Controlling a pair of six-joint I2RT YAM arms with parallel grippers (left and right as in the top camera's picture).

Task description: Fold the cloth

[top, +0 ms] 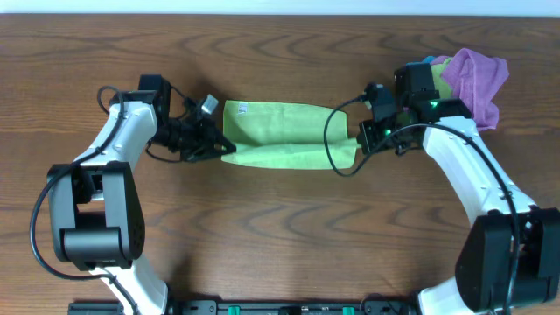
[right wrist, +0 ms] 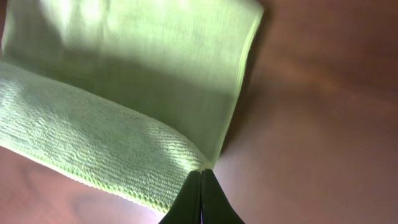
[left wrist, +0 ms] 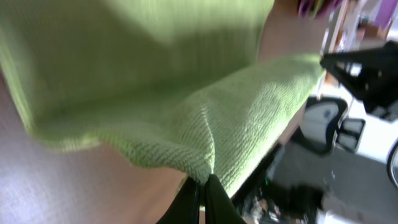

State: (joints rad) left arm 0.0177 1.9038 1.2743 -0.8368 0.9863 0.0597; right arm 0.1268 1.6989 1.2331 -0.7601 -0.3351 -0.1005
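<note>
I will carry the pinched near corner outward in my right gripper next. Then I will lower it over the cloth's uncovered far corner [top: 342, 108] [right wrist: 255, 12] and let it go.
The light lime-green cloth [top: 284, 134] lies spread across the middle of the wooden table, its near strip raised into a fold. My left gripper [top: 223, 145] is shut on the cloth's left near corner [left wrist: 202, 168]. My right gripper [top: 360, 143] is shut on the cloth's right near corner [right wrist: 200, 163]. Both wrist views show the black fingers pinched together on a thin corner of cloth held a little above the table. A small white label sits at the cloth's far left corner [top: 242, 108].
A purple cloth [top: 479, 77] bunched with an olive-green one [top: 440, 63] lies at the far right behind my right arm. Black cables loop over the cloth's right end [top: 337, 140]. Bare wooden table [top: 289, 227] lies in front.
</note>
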